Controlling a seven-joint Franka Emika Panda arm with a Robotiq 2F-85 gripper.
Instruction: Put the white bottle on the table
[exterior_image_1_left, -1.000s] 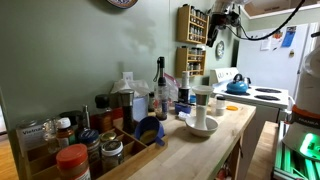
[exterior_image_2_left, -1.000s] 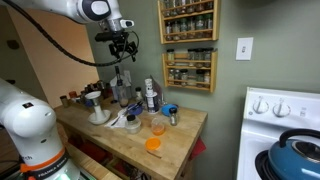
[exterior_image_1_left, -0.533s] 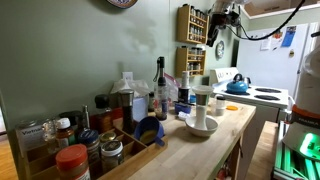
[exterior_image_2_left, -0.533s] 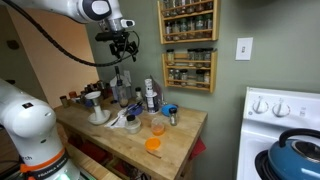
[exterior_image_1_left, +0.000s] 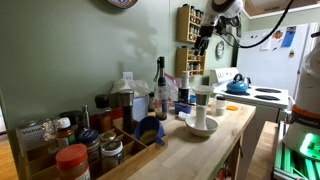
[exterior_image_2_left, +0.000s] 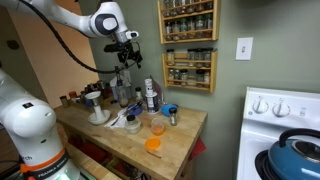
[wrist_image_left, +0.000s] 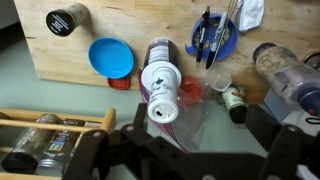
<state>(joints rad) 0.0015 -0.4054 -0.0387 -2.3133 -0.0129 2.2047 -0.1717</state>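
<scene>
The robot's gripper should go down next and ease outward onto the white bottle's top (wrist_image_left: 163, 108), which is below and outward of the open fingers and stands clear for them.
My gripper (exterior_image_1_left: 205, 38) (exterior_image_2_left: 128, 58) hangs high above the light-wood counter (exterior_image_1_left: 225, 135) (exterior_image_2_left: 178, 145), open and empty. In the wrist view its dark fingers (wrist_image_left: 200, 150) frame the bottom edge, spread wide. Straight below stands a white labelled container with a pierced cap (wrist_image_left: 160, 88), on the counter (wrist_image_left: 60, 55) by the wall. It also shows in an exterior view (exterior_image_2_left: 150, 95). Wall spice racks (exterior_image_1_left: 192, 25) (exterior_image_2_left: 190, 20) hold several small jars. I cannot tell which one, if any, is the small white bottle.
The counter holds a dark glass bottle (exterior_image_1_left: 160, 85), a white cup (exterior_image_1_left: 201, 112) on a white bowl, a blue bowl (wrist_image_left: 110, 57), a blue dish of utensils (wrist_image_left: 215, 40), and jars in a wooden crate (exterior_image_1_left: 75, 145). A white stove (exterior_image_1_left: 262, 97) carries a blue kettle (exterior_image_1_left: 237, 87).
The arm has swung: the gripper moved down and across, closer to the wall spice racks. Nothing on the counter moved.
</scene>
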